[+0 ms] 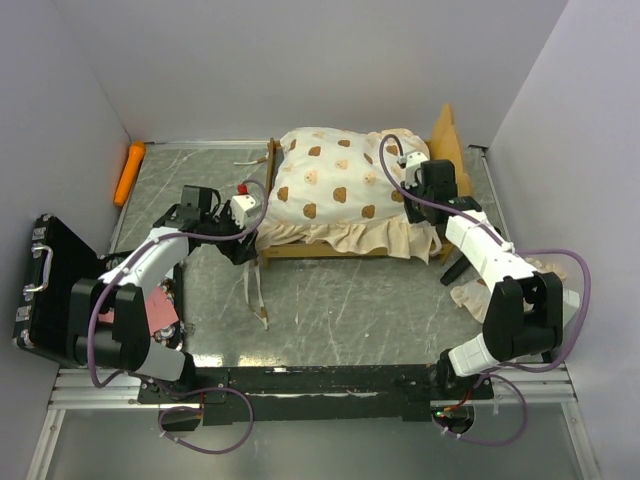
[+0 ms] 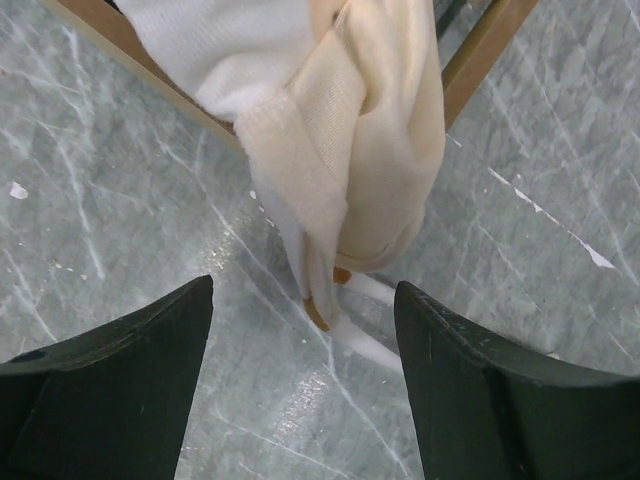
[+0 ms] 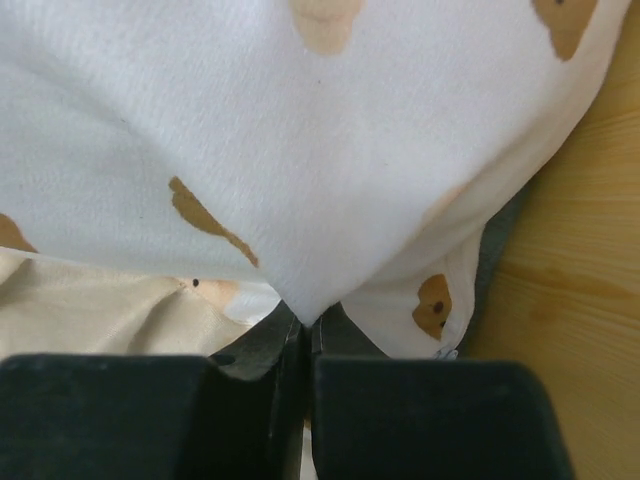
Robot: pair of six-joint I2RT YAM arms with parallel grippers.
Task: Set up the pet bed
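The bunched ruffle corner [image 1: 262, 241] [image 2: 320, 246] is hanging between my left gripper's fingers. My left gripper will close on it next and stay almost in place by the bed frame.
The pet bed [image 1: 447, 140] stands at the table's back middle, its wavy headboard on the right. The puffy bear-print mattress [image 1: 330, 180] lies on it, and its cream ruffle [image 1: 350, 238] hangs over the front rail. My right gripper [image 1: 415, 195] is by the headboard. In the right wrist view it [image 3: 308, 325] is shut on a corner of the mattress [image 3: 300, 150], beside the wooden headboard [image 3: 580, 300]. My left gripper [image 1: 243, 245] is at the bed's front left corner. In the left wrist view it [image 2: 305, 380] is open and empty over the table, just short of the hanging ruffle [image 2: 380, 150] and the frame rail [image 2: 490, 50].
A black hard case [image 1: 50, 290] lies at the left edge. An orange toy [image 1: 130, 170] lies by the back left wall. White ties [image 1: 258, 290] trail on the table before the bed. A cream cloth piece [image 1: 468, 297] lies by the right arm. Walls close in on three sides.
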